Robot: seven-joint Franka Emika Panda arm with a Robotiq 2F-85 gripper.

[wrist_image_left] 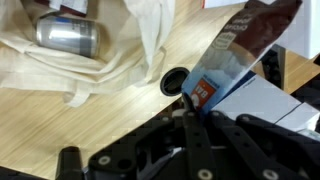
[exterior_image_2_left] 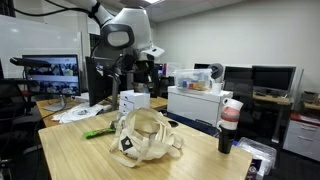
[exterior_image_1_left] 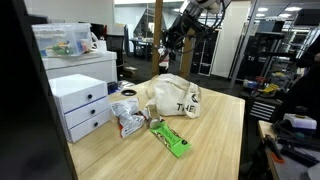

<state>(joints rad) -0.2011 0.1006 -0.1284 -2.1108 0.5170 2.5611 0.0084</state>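
My gripper next lowers past the tote bag toward the silvery snack bag (exterior_image_1_left: 128, 118), which lies below it on the tabletop, and releases the packet among other snacks.
My gripper (wrist_image_left: 190, 101) is shut on the lower end of a brown, red and blue snack packet (wrist_image_left: 240, 45), which slants up and to the right in the wrist view. Below it lies a cream tote bag (wrist_image_left: 120, 40) with a silver can (wrist_image_left: 66, 35) inside. A round cable hole (wrist_image_left: 175, 81) in the wooden table sits just beside the packet's gripped end. In both exterior views the gripper (exterior_image_1_left: 165, 60) (exterior_image_2_left: 141, 76) hangs above the tote bag (exterior_image_1_left: 176, 97) (exterior_image_2_left: 146, 140).
A green packet (exterior_image_1_left: 170, 138) (exterior_image_2_left: 97, 132) and a silvery snack bag (exterior_image_1_left: 128, 121) lie on the table (exterior_image_1_left: 215, 140) near the tote. White drawers (exterior_image_1_left: 80, 105) (exterior_image_2_left: 195, 105) with a clear bin (exterior_image_1_left: 62, 40) behind them stand at the table's side. A stack of cups (exterior_image_2_left: 228, 125) stands at one corner.
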